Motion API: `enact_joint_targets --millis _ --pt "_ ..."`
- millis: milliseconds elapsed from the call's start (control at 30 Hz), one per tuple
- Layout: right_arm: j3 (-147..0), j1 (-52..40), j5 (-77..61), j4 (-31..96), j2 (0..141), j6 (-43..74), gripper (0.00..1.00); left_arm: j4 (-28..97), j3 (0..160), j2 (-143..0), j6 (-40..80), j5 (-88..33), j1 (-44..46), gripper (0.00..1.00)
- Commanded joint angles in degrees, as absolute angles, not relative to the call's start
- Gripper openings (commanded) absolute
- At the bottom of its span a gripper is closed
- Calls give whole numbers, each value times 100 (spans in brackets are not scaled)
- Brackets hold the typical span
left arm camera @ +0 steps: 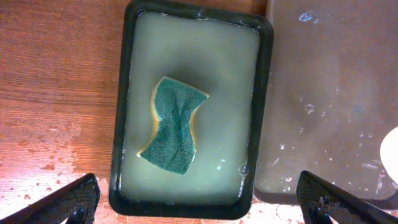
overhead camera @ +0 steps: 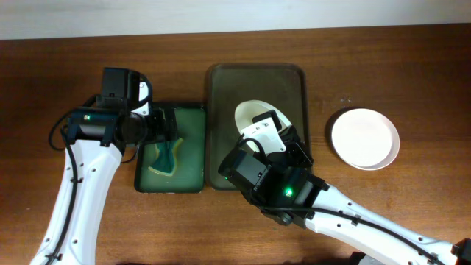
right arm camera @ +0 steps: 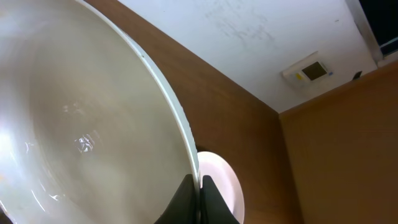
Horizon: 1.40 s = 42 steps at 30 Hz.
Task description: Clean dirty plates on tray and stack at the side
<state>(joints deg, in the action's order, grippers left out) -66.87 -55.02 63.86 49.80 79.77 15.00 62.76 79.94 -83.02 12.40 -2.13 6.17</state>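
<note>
I should next bring the plate in my right gripper over and lower it onto the second white plate [overhead camera: 365, 139] [right arm camera: 221, 169], which is below and to the gripper's right in the overhead view, and then let go.
My right gripper [right arm camera: 198, 190] is shut on the rim of a white plate [right arm camera: 81, 118], holding it tilted above the dark tray [overhead camera: 254, 77]; the plate also shows in the overhead view [overhead camera: 254, 116]. A second white plate [overhead camera: 364, 138] lies on the table at the right, also seen in the right wrist view [right arm camera: 219, 180]. My left gripper [left arm camera: 199, 202] is open and empty above the near end of a black tub [left arm camera: 121, 112] of cloudy water. A green sponge [left arm camera: 174, 127] with a yellow edge floats in it, also seen from overhead [overhead camera: 165, 157].
The tub [overhead camera: 141, 177] sits right beside the tray's left side. Water droplets speckle the wooden table [left arm camera: 56, 130] left of the tub and the tray surface [left arm camera: 329, 106]. A white wall borders the table's far edge.
</note>
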Motion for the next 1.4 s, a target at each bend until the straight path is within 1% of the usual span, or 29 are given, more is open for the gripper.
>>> enact_joint_targets --millis 0,267,400,467,533,567,600,633,667,733,767,800,900,933,1000,1033,1067,1133,1167,1233,1300,1367 --pt "-6783 -5553 6650 4998 7885 1498 4 6270 8084 -8248 1208 -274 585 99" --pt "-6783 -5548 6650 5081 7885 1503 4 6272 8084 -8248 1210 -274 585 99" --pt "-6783 -5544 6648 5085 7885 1699 4 6272 8084 -8248 1210 -274 585 99" --pt "-6783 -5426 6643 5103 7885 2073 4 6272 8084 -8248 1208 -274 585 100" --pt "-6785 -5024 6479 5124 7881 2480 4 6272 8084 -8248 1210 -274 585 99" --pt "-6785 -4407 5758 5105 7872 2768 4 6272 8084 -8248 1210 -274 585 99" --pt "-6801 -3942 4982 5072 7872 2766 4 6272 8084 -8248 1210 -274 585 99" --pt "-6875 -2829 3100 5057 7872 2408 4 6272 8084 -8248 1210 -274 585 99" --pt "-6908 -1890 1699 5009 7872 1942 4 6272 8084 -8248 1208 -274 585 99" --pt "-6908 -25 -622 5013 7889 1514 4 6272 8084 -8248 1210 -274 585 99" --pt "-6906 663 -1234 5033 7915 1518 4 6270 8084 -8248 1210 -274 585 99" --pt "-6904 1505 -1678 5028 7972 1525 4 6270 8084 -8248 1210 -274 585 100" --pt "-6879 2965 -1737 5009 8350 1527 4 6272 8084 -8248 1210 -274 585 99" --pt "-6879 3295 -1737 5004 8604 1527 4 6270 8084 -8248 1210 -272 585 99" --pt "-6879 3577 -1743 5172 9105 1527 4 6270 8084 -8248 1210 -274 585 99" --pt "-6879 3579 -1798 5258 9223 1527 54 6272 8084 -8248 1208 -274 585 100" --pt "-6884 3551 -1940 5345 9205 1518 88 6272 8084 -8248 1210 -274 585 99" --pt "-6893 3378 -2676 5465 8801 1120 98 6270 8084 -8248 1210 -274 585 99" --pt "-6893 3142 -3059 5570 8337 954 98 6272 8084 -8248 1210 -274 585 99" --pt "-6893 2657 -3258 5701 7498 930 98 6270 8084 -8248 1210 -274 585 99" --pt "-6893 1619 -3321 5651 6267 902 99 6270 8084 -8248 1210 -274 585 99" --pt "-6893 856 -3328 5561 5666 1061 98 6272 8084 -8248 1210 -274 585 99"
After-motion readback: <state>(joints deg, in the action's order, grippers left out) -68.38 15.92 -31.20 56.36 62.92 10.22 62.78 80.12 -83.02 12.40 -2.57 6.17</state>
